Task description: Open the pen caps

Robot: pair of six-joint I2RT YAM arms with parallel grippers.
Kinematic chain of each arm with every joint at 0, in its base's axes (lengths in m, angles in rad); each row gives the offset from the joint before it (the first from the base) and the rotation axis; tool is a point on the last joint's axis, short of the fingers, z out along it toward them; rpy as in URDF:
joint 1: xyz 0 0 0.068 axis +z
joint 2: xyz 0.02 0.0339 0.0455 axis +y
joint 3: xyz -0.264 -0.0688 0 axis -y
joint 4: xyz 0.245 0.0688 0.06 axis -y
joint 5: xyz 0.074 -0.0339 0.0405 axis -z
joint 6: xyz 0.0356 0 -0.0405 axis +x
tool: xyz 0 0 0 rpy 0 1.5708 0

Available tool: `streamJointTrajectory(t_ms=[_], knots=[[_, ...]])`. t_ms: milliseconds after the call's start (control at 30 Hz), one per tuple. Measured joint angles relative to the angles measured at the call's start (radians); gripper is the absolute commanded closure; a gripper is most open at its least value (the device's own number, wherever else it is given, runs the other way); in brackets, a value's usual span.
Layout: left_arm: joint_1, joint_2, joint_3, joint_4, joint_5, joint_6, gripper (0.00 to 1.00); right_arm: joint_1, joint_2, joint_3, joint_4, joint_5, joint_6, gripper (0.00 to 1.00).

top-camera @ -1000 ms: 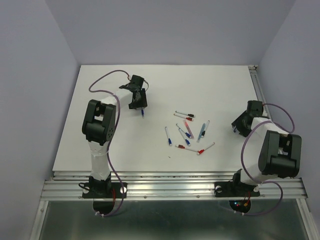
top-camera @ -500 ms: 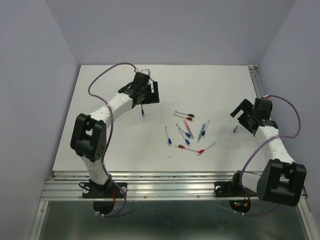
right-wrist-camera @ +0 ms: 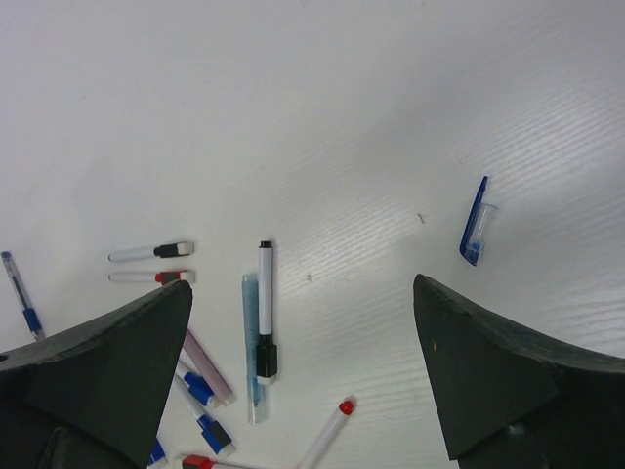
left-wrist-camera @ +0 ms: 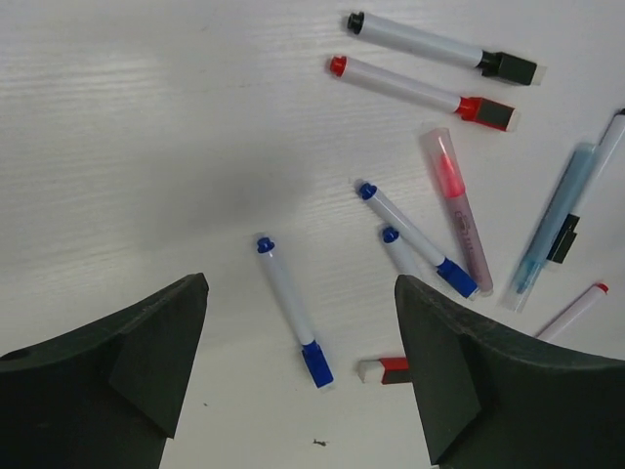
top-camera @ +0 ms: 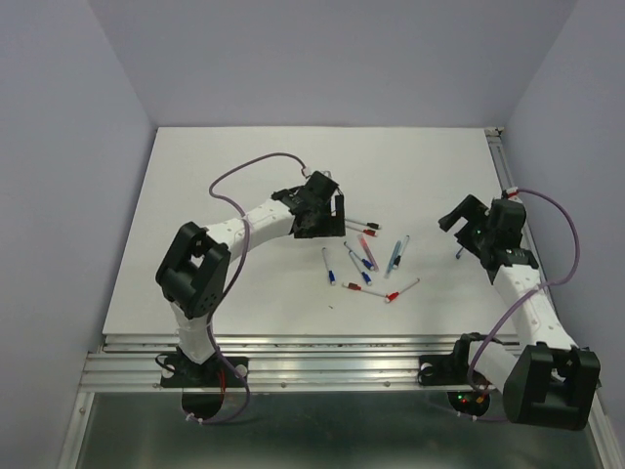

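My left gripper moves down and back onto the white body of the blue-capped pen [top-camera: 327, 260] [left-wrist-camera: 288, 303] beneath next, since bare table on both sides leaves room for fingers.
Several pens lie in a loose pile [top-camera: 366, 256] mid-table, their pen caps on them: a black cap [left-wrist-camera: 508, 66], a red cap [left-wrist-camera: 493, 113], and blue caps [left-wrist-camera: 316, 362] [left-wrist-camera: 456, 277]. Another red-capped end [left-wrist-camera: 391, 369] shows beside my left finger. A loose blue cap [right-wrist-camera: 476, 234] lies alone on the table, close to the right gripper [top-camera: 457, 217]. My left gripper [left-wrist-camera: 301, 283] hangs open over the pile's left side, above a blue-capped pen [left-wrist-camera: 288, 303]. My right gripper [right-wrist-camera: 302, 283] is open and holds nothing, to the right of the pile.
White tabletop [top-camera: 225, 283] with purple walls around it and a metal rail [top-camera: 508, 181] along the right edge. A single pen [right-wrist-camera: 20, 293] lies apart from the pile at the far left of the right wrist view.
Both grippers have opened. The left arm let go of a pen at the far left and swung right to the pile. The right arm rose, leaving a blue cap on the table.
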Motion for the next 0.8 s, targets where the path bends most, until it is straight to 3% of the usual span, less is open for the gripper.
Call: streamJointTrajectory(t_ms=[100,400,600,633,767,800], knots=[[-0.029,0.060,-0.002,-0.018,0.002,-0.034,0.15,0.000,-0.021,0.000,0.006,0.026,0.055,0.00],[-0.075,0.143,-0.017,-0.064,-0.025,-0.086,0.34,0.000,-0.111,-0.026,0.043,0.051,0.127,0.00],[-0.095,0.154,-0.011,-0.086,-0.077,-0.100,0.60,0.000,-0.118,-0.031,0.044,0.074,0.127,0.00],[-0.095,0.155,-0.011,-0.089,-0.084,-0.103,0.71,0.000,-0.118,-0.031,0.044,0.076,0.127,0.00],[-0.095,0.156,-0.011,-0.098,-0.102,-0.116,0.97,0.000,-0.112,-0.031,0.051,0.045,0.112,0.00],[-0.096,0.156,-0.011,-0.098,-0.103,-0.118,1.00,0.000,-0.108,-0.031,0.060,0.015,0.106,0.00]])
